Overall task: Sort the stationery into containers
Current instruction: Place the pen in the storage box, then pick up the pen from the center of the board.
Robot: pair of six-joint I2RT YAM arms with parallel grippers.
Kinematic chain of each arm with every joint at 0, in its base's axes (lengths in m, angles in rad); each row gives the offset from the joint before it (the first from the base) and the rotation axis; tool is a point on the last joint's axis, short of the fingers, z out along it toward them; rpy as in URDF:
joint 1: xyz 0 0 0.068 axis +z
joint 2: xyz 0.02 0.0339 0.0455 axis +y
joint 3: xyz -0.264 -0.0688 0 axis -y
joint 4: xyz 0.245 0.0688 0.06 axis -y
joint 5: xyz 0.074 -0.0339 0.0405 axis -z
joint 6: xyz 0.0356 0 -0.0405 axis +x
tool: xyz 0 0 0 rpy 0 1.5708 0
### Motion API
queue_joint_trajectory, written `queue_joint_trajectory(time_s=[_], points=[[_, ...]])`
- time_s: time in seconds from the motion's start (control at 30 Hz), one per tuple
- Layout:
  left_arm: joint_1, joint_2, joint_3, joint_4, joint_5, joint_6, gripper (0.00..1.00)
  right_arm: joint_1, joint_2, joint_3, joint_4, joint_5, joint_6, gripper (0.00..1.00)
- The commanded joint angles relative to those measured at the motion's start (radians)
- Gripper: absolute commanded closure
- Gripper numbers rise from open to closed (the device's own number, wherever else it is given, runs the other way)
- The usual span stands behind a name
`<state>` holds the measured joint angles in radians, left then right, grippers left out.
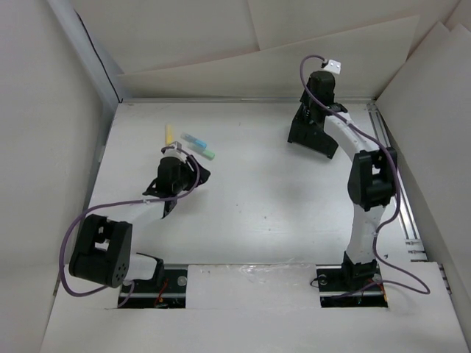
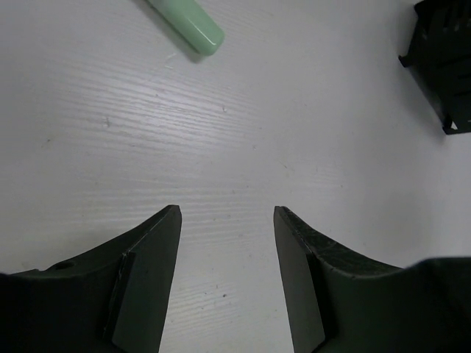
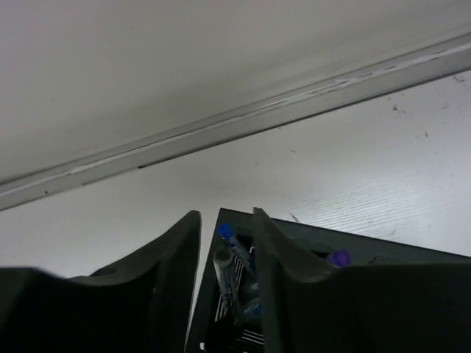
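Note:
The left gripper's open fingers hang over bare table, short of the near end of the green highlighter point(image 1: 209, 154) point(image 2: 188, 22), so the gripper needs to move outward and lower onto that end.
Three highlighters lie at the back left of the table: a yellow one point(image 1: 169, 134), a light-blue one point(image 1: 193, 138) and a green one point(image 1: 207, 153). My left gripper point(image 1: 199, 175) is open and empty, just in front of them. In the left wrist view it point(image 2: 227, 209) hangs over bare table with the green highlighter point(image 2: 188, 22) ahead. The black organiser box point(image 1: 324, 145) stands at the back right. My right gripper point(image 1: 309, 126) is over it. In the right wrist view that gripper point(image 3: 226, 213) straddles the box's wall point(image 3: 383, 246), partly open, above a blue-capped pen point(image 3: 227, 232) standing inside.
White walls close in the table on the left, back and right. A metal rail point(image 1: 394, 169) runs along the right edge. A corner of the organiser point(image 2: 445, 66) shows at the top right of the left wrist view. A purple cap point(image 3: 338, 258) shows in the box.

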<state>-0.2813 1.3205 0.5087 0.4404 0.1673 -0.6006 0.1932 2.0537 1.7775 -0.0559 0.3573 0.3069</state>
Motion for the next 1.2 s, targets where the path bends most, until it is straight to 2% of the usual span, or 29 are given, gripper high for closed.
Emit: queue_joint_trajectory(time_s=[0.0,0.03,0.07,0.13,0.23,0.33,0.4,0.43,0.53,0.7,0.73,0.77,0.83,0.87,0.97,1.0,1.13,1.17], points=[[0.004,-0.029,0.073,-0.057,-0.113,-0.047,0.5,0.008,-0.032,0.002,0.028,0.075,-0.023,0.56],[0.004,-0.017,0.085,-0.057,-0.123,-0.047,0.5,0.008,-0.041,-0.012,0.028,0.075,-0.023,0.49],[0.004,0.0,0.106,-0.069,-0.132,-0.047,0.5,0.008,-0.067,-0.032,0.028,0.075,-0.014,0.37],[0.004,0.023,0.129,-0.085,-0.164,-0.056,0.5,0.017,-0.104,-0.058,0.028,0.066,-0.003,0.28],[0.004,0.078,0.172,-0.095,-0.199,-0.065,0.52,0.017,-0.203,-0.128,0.028,0.055,0.02,0.23],[0.004,0.134,0.211,-0.095,-0.238,-0.086,0.54,0.017,-0.325,-0.236,0.028,-0.001,0.058,0.23],[0.004,0.176,0.235,-0.12,-0.265,-0.099,0.55,0.017,-0.41,-0.332,0.028,-0.041,0.086,0.32],[0.004,0.192,0.264,-0.12,-0.281,-0.099,0.55,0.017,-0.435,-0.364,0.028,-0.064,0.107,0.53],[0.004,0.249,0.333,-0.173,-0.345,-0.108,0.58,0.026,-0.507,-0.476,0.048,-0.162,0.138,1.0],[-0.006,0.313,0.427,-0.233,-0.426,-0.13,0.59,0.075,-0.558,-0.566,0.06,-0.227,0.138,1.0],[-0.016,0.336,0.442,-0.242,-0.442,-0.13,0.59,0.087,-0.569,-0.578,0.06,-0.237,0.138,0.95],[-0.025,0.351,0.479,-0.259,-0.456,-0.14,0.59,0.087,-0.569,-0.578,0.06,-0.247,0.138,0.83],[-0.038,0.385,0.513,-0.281,-0.469,-0.149,0.59,0.107,-0.581,-0.59,0.06,-0.274,0.129,0.72],[-0.038,0.423,0.543,-0.304,-0.469,-0.149,0.59,0.107,-0.59,-0.601,0.06,-0.284,0.12,0.62],[-0.038,0.495,0.593,-0.339,-0.469,-0.159,0.59,0.126,-0.604,-0.624,0.06,-0.303,0.11,0.52],[-0.047,0.506,0.605,-0.339,-0.48,-0.159,0.59,0.126,-0.613,-0.638,0.07,-0.304,0.11,0.46],[-0.082,0.543,0.659,-0.362,-0.523,-0.168,0.59,0.126,-0.633,-0.656,0.079,-0.342,0.101,0.35],[-0.094,0.552,0.672,-0.388,-0.534,-0.168,0.58,0.126,-0.633,-0.656,0.079,-0.362,0.101,0.35]])
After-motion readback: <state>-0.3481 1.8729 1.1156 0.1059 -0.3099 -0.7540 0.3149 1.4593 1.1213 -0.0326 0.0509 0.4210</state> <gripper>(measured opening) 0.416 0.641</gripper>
